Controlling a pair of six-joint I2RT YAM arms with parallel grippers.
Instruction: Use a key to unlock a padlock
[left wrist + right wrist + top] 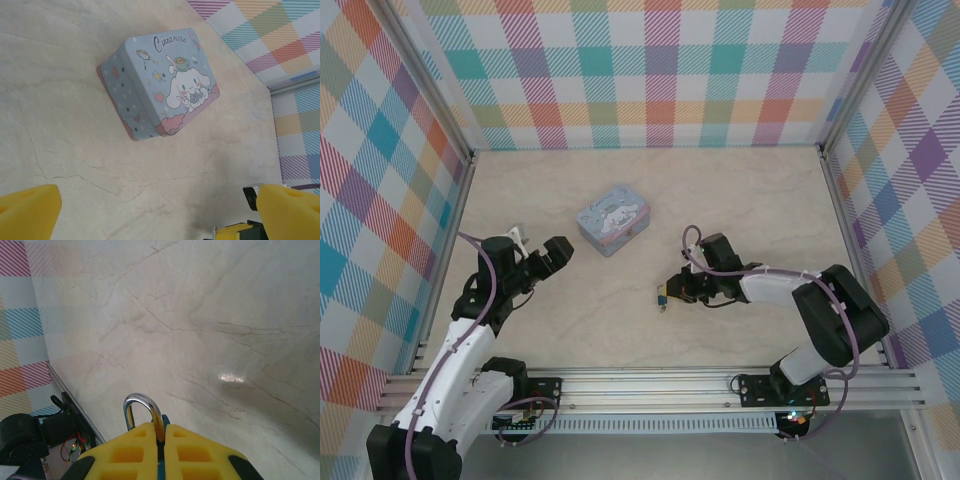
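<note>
The marble tabletop is bare and open beneath the padlock [662, 295] in my right gripper's low-held fingers, so that gripper should lower to the clear tabletop and release the padlock there.
My right gripper [161, 432] is shut on the padlock [141, 402]. Its silver shackle arches out past the yellow fingertips, and a sliver of blue body shows between them. From above, the padlock [662, 295] is a tiny speck at the tip of the right gripper [672, 291], low over the table's middle. My left gripper [542, 248] hovers at the left with its jaws wide apart. In the left wrist view its yellow fingers [30, 212] frame bare table, nothing between them. I cannot make out the key.
A pale blue cartoon-printed tin [613, 218] lies closed on the marble table [760, 200], ahead of the left gripper; it also appears as the tin [160, 82]. Checked walls enclose three sides, and a metal rail [670, 385] runs along the near edge.
</note>
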